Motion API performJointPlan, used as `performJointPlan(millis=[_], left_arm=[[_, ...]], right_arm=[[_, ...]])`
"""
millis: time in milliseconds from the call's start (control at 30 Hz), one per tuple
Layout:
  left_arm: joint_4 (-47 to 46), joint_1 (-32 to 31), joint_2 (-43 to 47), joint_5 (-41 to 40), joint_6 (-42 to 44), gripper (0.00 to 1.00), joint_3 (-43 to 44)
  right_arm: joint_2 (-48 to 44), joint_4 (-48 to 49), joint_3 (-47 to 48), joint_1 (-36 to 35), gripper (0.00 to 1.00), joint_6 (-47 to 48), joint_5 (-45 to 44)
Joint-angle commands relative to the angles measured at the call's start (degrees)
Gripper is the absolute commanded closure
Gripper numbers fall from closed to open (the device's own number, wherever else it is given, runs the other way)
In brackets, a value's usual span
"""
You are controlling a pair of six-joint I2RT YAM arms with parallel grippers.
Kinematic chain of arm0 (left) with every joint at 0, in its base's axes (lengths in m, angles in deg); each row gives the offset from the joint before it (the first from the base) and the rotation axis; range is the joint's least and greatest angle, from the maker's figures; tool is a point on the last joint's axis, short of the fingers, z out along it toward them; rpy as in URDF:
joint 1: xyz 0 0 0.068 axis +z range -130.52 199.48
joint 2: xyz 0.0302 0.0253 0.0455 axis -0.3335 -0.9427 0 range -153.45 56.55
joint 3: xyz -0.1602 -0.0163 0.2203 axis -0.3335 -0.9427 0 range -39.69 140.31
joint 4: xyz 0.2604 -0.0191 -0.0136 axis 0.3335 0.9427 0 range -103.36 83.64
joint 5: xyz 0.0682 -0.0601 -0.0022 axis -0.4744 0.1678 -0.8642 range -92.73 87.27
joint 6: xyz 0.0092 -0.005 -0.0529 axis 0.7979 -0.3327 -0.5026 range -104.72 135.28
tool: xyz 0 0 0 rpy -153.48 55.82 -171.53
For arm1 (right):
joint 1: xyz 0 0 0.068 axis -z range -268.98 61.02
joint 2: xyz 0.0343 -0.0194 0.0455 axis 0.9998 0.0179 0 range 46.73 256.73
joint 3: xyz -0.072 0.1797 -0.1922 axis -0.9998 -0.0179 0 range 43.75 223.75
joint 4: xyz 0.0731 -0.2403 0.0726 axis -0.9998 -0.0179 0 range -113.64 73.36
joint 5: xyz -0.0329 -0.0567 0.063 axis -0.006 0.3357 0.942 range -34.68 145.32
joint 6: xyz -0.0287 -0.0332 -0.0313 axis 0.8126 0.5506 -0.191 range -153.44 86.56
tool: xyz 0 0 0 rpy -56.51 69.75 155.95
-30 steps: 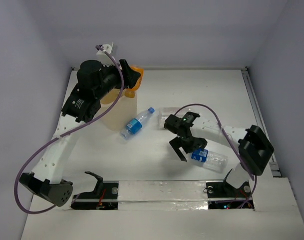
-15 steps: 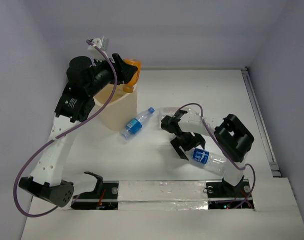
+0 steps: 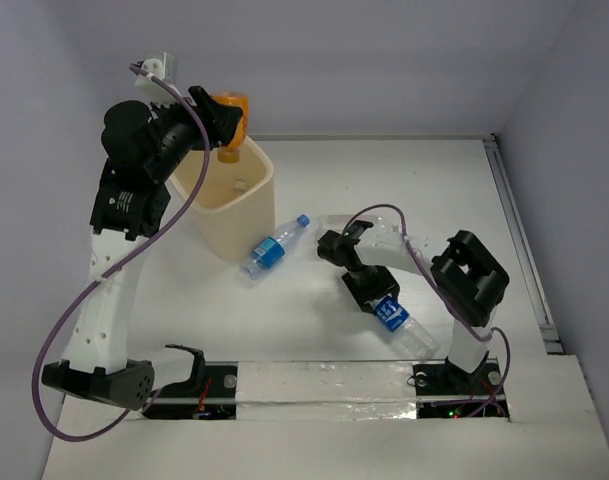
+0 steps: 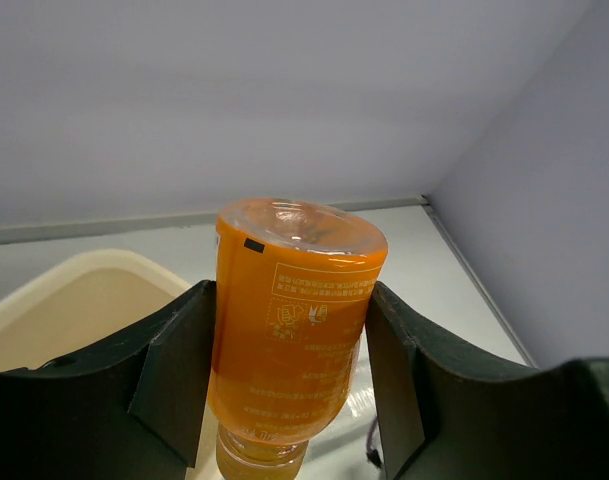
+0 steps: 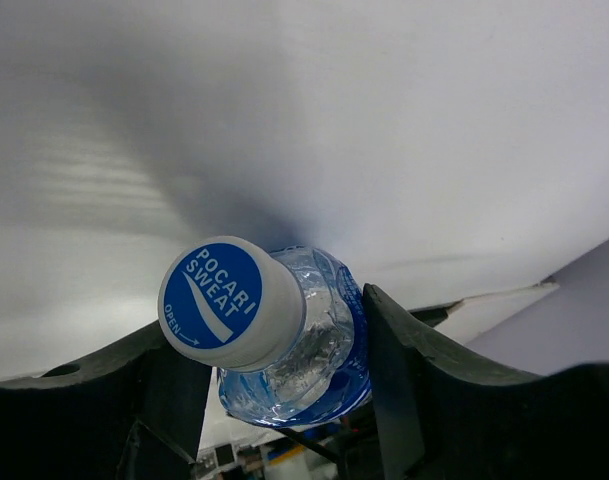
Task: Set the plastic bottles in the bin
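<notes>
My right gripper lifts outward over the bin's opening (image 3: 225,183) next and releases the bottle, since the opening is above the gripper, to its left in the top view.
My left gripper (image 3: 222,118) is shut on an orange bottle (image 3: 230,112), held neck down above the far rim of the cream bin (image 3: 240,228). The left wrist view shows the orange bottle (image 4: 302,250) clamped between both fingers, with the bin (image 4: 79,290) below at left. A small clear bottle with a blue label (image 3: 275,245) lies on the table just right of the bin. My right gripper (image 3: 370,292) is shut on a clear bottle with a blue label (image 3: 399,322) low at the table near the front. In the right wrist view that bottle's blue-and-white cap (image 5: 229,300) points at the camera.
A clear plastic item (image 3: 333,223) lies partly under the right arm. White enclosure walls stand on three sides. A metal rail (image 3: 519,230) runs along the right edge. A shiny taped strip (image 3: 324,380) crosses the front between the arm bases.
The left arm rose and swung left with the orange bottle, uncovering the bin's opening. The right gripper closed on the blue-labelled bottle, which turned from lying sideways to slanting.
</notes>
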Motion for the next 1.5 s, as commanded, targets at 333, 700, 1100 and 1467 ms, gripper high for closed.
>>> performJointPlan(millis=[333, 700, 1100, 1467], left_arm=[[-5.41, 6.00, -5.36, -12.76, 4.16, 0.79, 2.05], [-15.36, 6.00, -2.82, -15.14, 3.54, 0.16, -12.02], [-4.20, 6.00, 10.88, -9.44, -0.41, 0.23, -18.43], [7.49, -1.81, 21.35, -9.24, 4.15, 0.39, -28.45]], right_arm=[[-20.57, 2.88, 19.07, -4.13, 0.59, -3.62, 5.94], [-13.48, 18.88, 56.14, -4.13, 0.56, 0.17, 11.75], [0.15, 52.88, 65.50, -0.36, 0.55, -11.60, 5.26], [11.68, 55.63, 72.18, 0.87, 0.10, -13.80, 4.63]])
